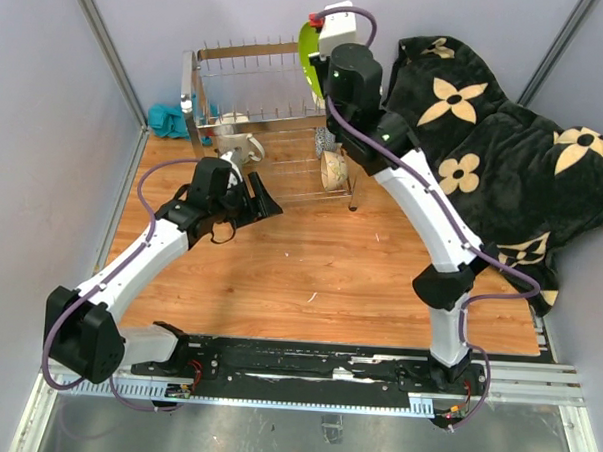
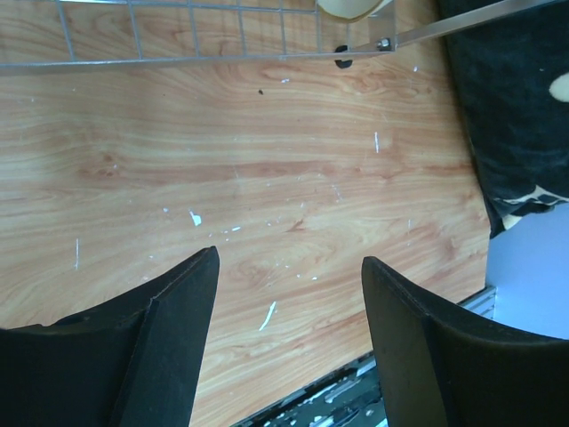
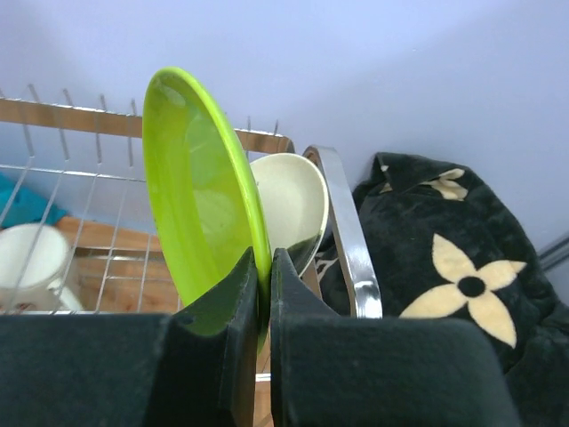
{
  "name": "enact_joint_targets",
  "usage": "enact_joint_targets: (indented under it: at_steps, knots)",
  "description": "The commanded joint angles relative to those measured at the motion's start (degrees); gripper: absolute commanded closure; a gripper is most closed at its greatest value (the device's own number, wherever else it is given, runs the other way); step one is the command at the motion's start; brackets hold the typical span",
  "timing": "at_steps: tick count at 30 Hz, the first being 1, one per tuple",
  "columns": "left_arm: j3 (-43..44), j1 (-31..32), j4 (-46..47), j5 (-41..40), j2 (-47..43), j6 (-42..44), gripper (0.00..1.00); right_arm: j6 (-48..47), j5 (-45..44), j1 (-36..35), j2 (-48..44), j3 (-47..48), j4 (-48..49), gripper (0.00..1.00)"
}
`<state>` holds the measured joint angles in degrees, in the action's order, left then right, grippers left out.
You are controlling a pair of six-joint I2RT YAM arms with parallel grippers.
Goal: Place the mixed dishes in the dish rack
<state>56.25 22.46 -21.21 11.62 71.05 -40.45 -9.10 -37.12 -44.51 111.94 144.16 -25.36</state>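
I will move my right gripper to the left in the top view and down next, over the dish rack's empty wires [image 1: 294,84] beside the cream plate, because that plate fills the rack's end.
The lime-green plate [image 3: 200,205] stands on edge over the right end of the dish rack's top tier [image 1: 249,59]. My right gripper [image 3: 264,267] is shut on the plate's lower rim; from above the gripper [image 1: 318,35] sits over the plate [image 1: 307,58]. Right behind it stands a cream plate [image 3: 289,205] with a dark lower edge, against the chrome end tube [image 3: 342,222]. A white mug [image 1: 240,146] and a cream-yellow bowl [image 1: 334,169] sit on the lower tier. My left gripper [image 1: 265,198] is open and empty over bare wood [image 2: 289,267], in front of the rack.
A black blanket with cream flowers [image 1: 485,144] covers the right back of the table, close to the rack's right end. A teal cloth [image 1: 169,120] lies behind the rack's left end. Grey walls close in at the back and the left.
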Motion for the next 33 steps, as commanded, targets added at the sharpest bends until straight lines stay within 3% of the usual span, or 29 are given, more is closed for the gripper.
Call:
enact_joint_targets:
  at_steps: [1,6,19,33]
  knots:
    - [-2.0,-0.1,-0.4,0.3,-1.6,1.7,0.29,-9.7,-11.1,-2.1,1.1,3.1,16.7,1.00]
    - [-4.1,-0.1,0.9,1.6,-2.0,1.3,0.29,-11.2,-13.4,-2.8,6.1,5.4,22.0,0.99]
    - [-4.2,-0.2,-1.0,1.0,-3.7,4.0,0.28,2.5,-11.9,-2.7,9.8,5.4,18.6,0.99]
    - [-4.7,-1.4,-2.6,2.0,-5.0,6.7,0.26,1.8,-16.4,-2.8,12.9,3.6,21.9,0.99]
